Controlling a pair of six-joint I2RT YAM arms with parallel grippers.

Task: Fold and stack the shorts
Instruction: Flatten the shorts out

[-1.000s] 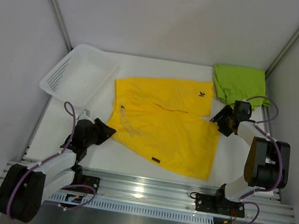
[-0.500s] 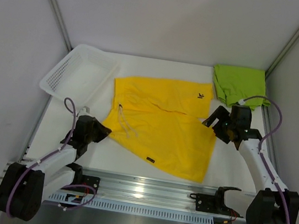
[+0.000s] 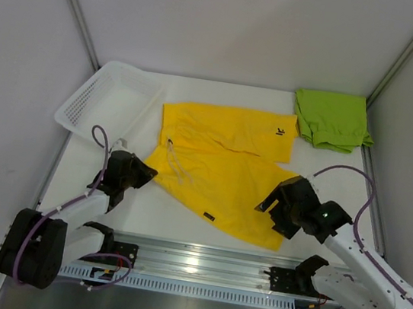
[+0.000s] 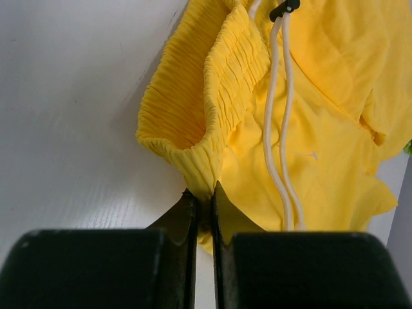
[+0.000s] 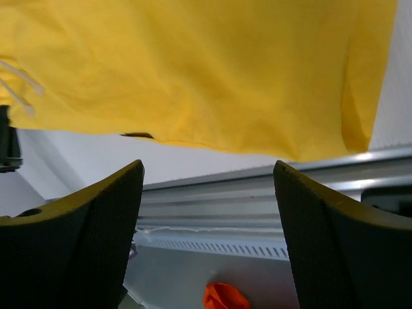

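Note:
My right gripper should move back and down next, onto the yellow shorts' hem corner by the metal bar (image 3: 278, 246) (image 5: 335, 152). That corner is loose while my left gripper holds the waistband.
The yellow shorts (image 3: 224, 168) lie spread in the middle of the table, white drawstring (image 3: 174, 168) at their left. My left gripper (image 3: 142, 175) is shut on the elastic waistband corner (image 4: 199, 177) of the yellow shorts (image 4: 309, 116). My right gripper (image 3: 269, 212) is open and empty over the near right hem of the yellow shorts (image 5: 212, 71). The lime green shorts (image 3: 330, 120) lie folded at the far right corner.
A white mesh basket (image 3: 106, 102) stands at the far left. A metal rail (image 3: 200, 257) runs along the near table edge, also in the right wrist view (image 5: 257, 193). Grey walls close in both sides.
My right gripper swung from the shorts' far right side down to their near right hem. The near part of the yellow shorts drew left and narrower. My left gripper shifted slightly farther.

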